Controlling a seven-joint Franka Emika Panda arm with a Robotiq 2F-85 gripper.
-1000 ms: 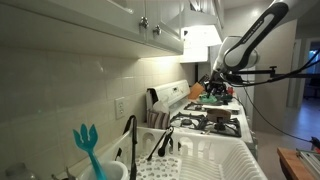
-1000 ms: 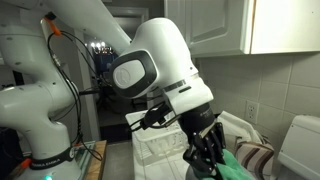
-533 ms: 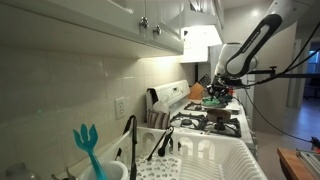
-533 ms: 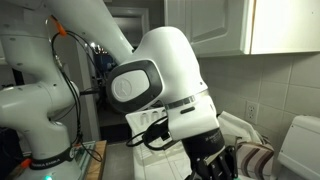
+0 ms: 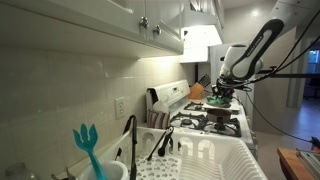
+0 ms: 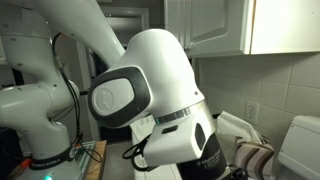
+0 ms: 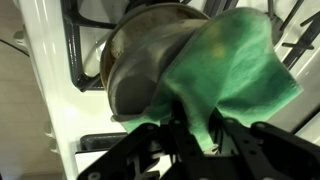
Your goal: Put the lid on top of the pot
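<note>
I will lower my gripper toward the dark grey metal pot (image 7: 141,70) next and release the fold of mint-green cloth over the pot's rim, because the pot is below my gripper.
In the wrist view my gripper (image 7: 195,130) is shut on a fold of the mint-green cloth (image 7: 235,70), which looks soft and hangs draped. The cloth lies partly over the right side of the dark grey metal pot (image 7: 130,70), which stands on a stove burner just below. The pot's left rim and wall still show. In an exterior view the gripper (image 5: 222,94) hangs low over the stove (image 5: 205,121) at the far end of the counter. In the exterior view that looks at the arm from close by, the gripper's upper body (image 6: 150,90) shows at the bottom of the frame, and its fingers, the cloth and the pot are below the frame.
A white dish rack (image 5: 215,160) fills the near counter. A teal fork-shaped utensil (image 5: 87,145) and a dark long-handled utensil (image 5: 130,140) stand in front. An orange object (image 5: 197,91) sits at the stove's back. Black burner grates (image 7: 85,50) surround the pot.
The arm has moved out over the stove and lowered with the cloth. In the close exterior view the gripper's fingers and the cloth have dropped out of sight below the frame.
</note>
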